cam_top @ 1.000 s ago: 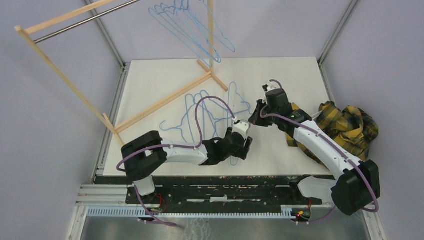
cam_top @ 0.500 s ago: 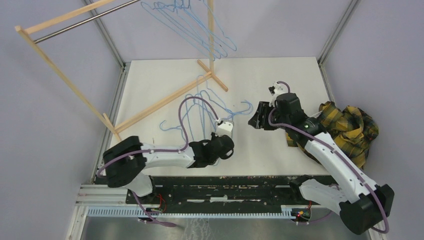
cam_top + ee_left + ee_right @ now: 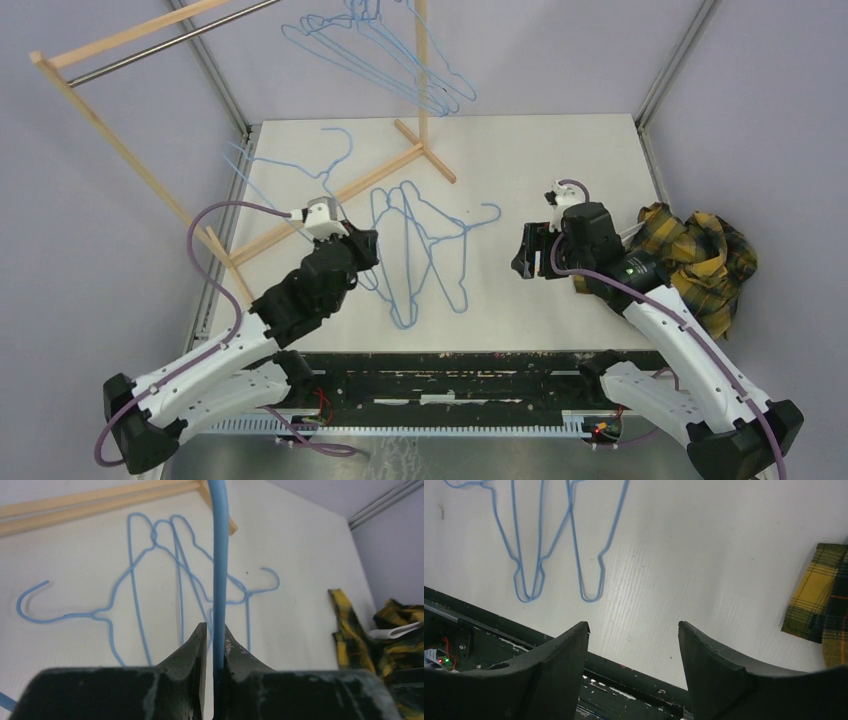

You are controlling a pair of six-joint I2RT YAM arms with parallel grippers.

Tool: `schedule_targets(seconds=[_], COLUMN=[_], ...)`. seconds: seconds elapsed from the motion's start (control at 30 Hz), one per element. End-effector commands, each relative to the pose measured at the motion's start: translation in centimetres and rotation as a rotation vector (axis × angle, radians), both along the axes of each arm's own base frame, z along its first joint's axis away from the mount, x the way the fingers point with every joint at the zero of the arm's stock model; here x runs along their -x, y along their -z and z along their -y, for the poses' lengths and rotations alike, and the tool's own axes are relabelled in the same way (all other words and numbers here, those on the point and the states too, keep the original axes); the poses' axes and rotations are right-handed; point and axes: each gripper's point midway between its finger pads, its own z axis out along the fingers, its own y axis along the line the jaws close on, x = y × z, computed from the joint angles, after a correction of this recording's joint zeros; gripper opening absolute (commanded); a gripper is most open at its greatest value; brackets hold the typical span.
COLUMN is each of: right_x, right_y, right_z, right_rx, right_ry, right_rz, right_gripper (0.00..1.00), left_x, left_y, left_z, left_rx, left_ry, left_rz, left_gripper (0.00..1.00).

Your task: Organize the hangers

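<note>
I should lift the hanger outward with my left gripper and let it go once it is hooked on the metal rod, which is outward and above, where others already hang.
My left gripper is raised over the table's left half and shut on one light-blue hanger. Its wire runs straight up between the jaws in the left wrist view, and its hook points toward the rack in the top view. Other hangers lie overlapping on the white table. Several more hangers dangle from the rack's rod at the back. My right gripper hovers right of the lying hangers, open, with nothing between its fingers.
The wooden rack with its metal rod stands over the table's back left. A yellow plaid shirt is heaped at the right edge. The table's dark front rail lies just below my right gripper.
My left gripper closed on a hanger and carried it up and left, toward the rack. My right gripper opened, let that hanger go and drew back to the right.
</note>
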Motion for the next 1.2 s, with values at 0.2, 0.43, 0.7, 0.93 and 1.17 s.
schedule_targets(seconds=[0.2, 0.43, 0.7, 0.93, 1.17], right_x=[-3.6, -5.8, -6.8, -6.9, -7.2], right_y=[0.3, 0.4, 1.1, 1.8, 2.2], right_z=[0.1, -0.1, -0.5, -0.4, -0.5], right_rx=[0.072, 0.101, 0.106, 0.118, 0.127], right_ry=[0.042, 0.069, 0.075, 0.084, 0.079], right_rz=[0.05, 0.07, 0.061, 0.046, 0.04], right_gripper=[0.76, 0.79, 0.83, 0.84, 0.84], left_x=[-7.7, -12.5, -16.8, -19.3, -21.0], left_y=[-13.8, -21.3, -23.1, -20.2, -19.6], left_z=[0.2, 2.1, 1.7, 0.3, -1.4], left_rx=[0.116, 0.131, 0.213, 0.214, 0.234], left_ry=[0.127, 0.191, 0.192, 0.146, 0.107], left_rz=[0.289, 0.411, 0.426, 0.36, 0.345], left_gripper=[0.03, 0.03, 0.03, 0.03, 0.03])
